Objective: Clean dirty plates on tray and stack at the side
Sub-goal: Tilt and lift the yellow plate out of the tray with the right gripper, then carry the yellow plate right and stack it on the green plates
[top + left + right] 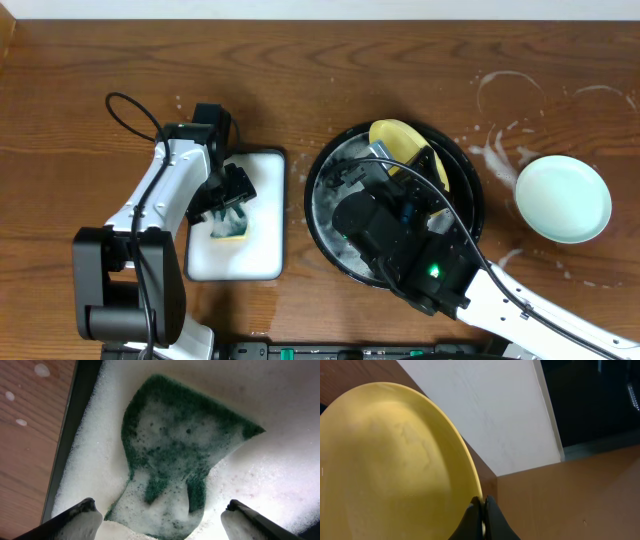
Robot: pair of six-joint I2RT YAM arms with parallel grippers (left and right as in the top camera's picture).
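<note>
Next, my right gripper swings across to the right in the overhead view, lowers the yellow plate [393, 134] flat onto the mint-green plate [562, 198] there and releases.
My right gripper [481, 502] is shut on the rim of the pale yellow plate [390, 460]. It holds the plate tilted on edge over the far side of the round black tray [320, 205]. From overhead the yellow plate [393, 134] shows behind the right arm, which hides most of the tray's inside. A pale mint-green plate [562, 198] lies flat on the wood tabletop to the right of the tray. My left gripper [160, 505] hangs open just above a foamy green sponge [175, 445], one finger on each side of it.
The sponge [230, 225] lies in a dark rectangular tray [255, 255] full of white suds, left of the black tray. White soapy rings and splashes [505, 90] mark the wood at the back right, near the mint-green plate.
</note>
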